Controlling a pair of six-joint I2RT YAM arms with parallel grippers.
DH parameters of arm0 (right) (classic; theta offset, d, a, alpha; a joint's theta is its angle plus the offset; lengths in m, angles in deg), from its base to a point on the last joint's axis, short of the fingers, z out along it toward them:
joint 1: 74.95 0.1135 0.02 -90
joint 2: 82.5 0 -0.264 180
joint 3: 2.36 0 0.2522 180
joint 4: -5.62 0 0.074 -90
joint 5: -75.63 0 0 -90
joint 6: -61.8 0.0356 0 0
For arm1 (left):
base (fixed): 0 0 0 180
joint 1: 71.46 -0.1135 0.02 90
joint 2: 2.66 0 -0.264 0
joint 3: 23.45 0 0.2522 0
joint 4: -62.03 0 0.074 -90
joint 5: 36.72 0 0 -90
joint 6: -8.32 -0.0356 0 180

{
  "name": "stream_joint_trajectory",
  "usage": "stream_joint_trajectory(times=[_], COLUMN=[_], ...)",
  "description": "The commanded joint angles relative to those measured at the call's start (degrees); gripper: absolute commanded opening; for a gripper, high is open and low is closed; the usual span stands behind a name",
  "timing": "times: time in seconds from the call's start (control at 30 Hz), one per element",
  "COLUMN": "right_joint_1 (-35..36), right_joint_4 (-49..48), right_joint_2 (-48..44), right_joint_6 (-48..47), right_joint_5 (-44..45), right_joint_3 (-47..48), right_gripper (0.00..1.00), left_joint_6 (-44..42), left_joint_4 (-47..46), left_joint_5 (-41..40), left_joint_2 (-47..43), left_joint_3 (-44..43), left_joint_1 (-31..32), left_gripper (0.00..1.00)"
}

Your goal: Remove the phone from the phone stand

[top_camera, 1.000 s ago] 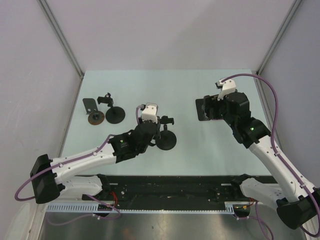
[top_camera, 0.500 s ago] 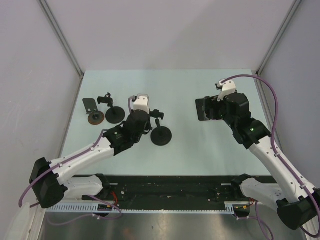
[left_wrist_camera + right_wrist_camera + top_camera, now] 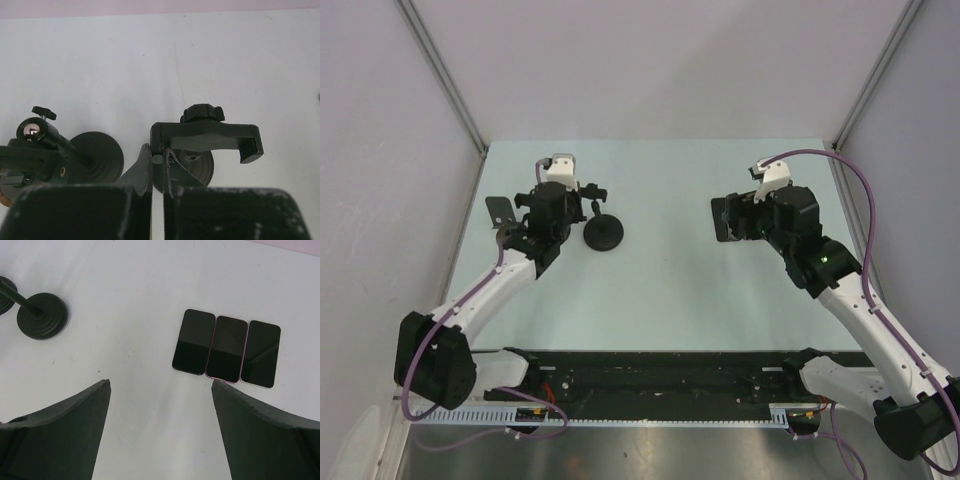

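The robot should next move the stand in its left gripper slightly outward beside the second stand, because there is a gap between their round bases (image 3: 604, 232).
My left gripper (image 3: 578, 203) is shut on the side of a black phone stand's clamp (image 3: 205, 136). The clamp holds nothing. The stand's round base (image 3: 604, 232) sits below it at the back left of the table; it also shows in the left wrist view (image 3: 202, 170). Three dark phones (image 3: 226, 349) lie flat side by side on the table. My right gripper (image 3: 160, 390) is open and empty, just above and in front of them. In the top view the right gripper (image 3: 735, 215) covers most of the phones (image 3: 719, 220).
A second black stand with a ball head (image 3: 32, 132) and round base (image 3: 97, 157) stands just left of the held one. A dark flat bracket (image 3: 499, 211) and a brown disc (image 3: 510, 238) lie at the far left. The enclosure walls stand close by.
My left arm has swung from the table's middle to the back left, carrying the phone stand with it. The right arm has not moved.
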Motion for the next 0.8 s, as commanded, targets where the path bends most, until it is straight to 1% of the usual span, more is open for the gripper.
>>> stream_joint_trajectory(times=[0.0, 0.13, 0.33, 0.63, 0.7, 0.73, 0.77], right_joint_1=[0.29, 0.29, 0.20, 0.20, 0.11, 0.11, 0.11], right_joint_4=[-2.56, -2.56, -3.00, -3.27, -3.18, -3.18, -3.18], right_joint_2=[-0.72, -0.55, -0.46, -0.19, -0.11, -0.11, -0.11], right_joint_6=[-1.10, -2.33, -2.77, -3.47, -3.74, -3.83, -3.83], right_joint_5=[-1.06, -0.80, -0.63, -0.19, -0.10, -0.10, -0.10], right_joint_3=[0.22, 0.22, 0.22, 0.31, 0.22, 0.22, 0.22], right_gripper=[0.87, 0.87, 0.88, 0.87, 0.88, 0.88, 0.87], left_joint_6=[-3.26, -4.23, -5.64, -6.78, -6.60, -6.43, -6.25], left_joint_4=[-7.56, -7.03, -5.45, -4.39, -4.31, -4.31, -4.31], left_joint_5=[8.06, 9.65, 10.44, 10.88, 10.80, 10.80, 10.71], left_joint_2=[2.97, 4.82, 5.70, 7.02, 7.19, 7.37, 7.20], left_joint_3=[-4.97, -6.12, -6.91, -7.62, -7.53, -7.53, -7.44], left_joint_1=[-4.45, -7.52, -10.43, -10.61, -10.61, -10.61, -10.61], left_gripper=[0.00, 0.00, 0.01, 0.00, 0.03, 0.06, 0.17])
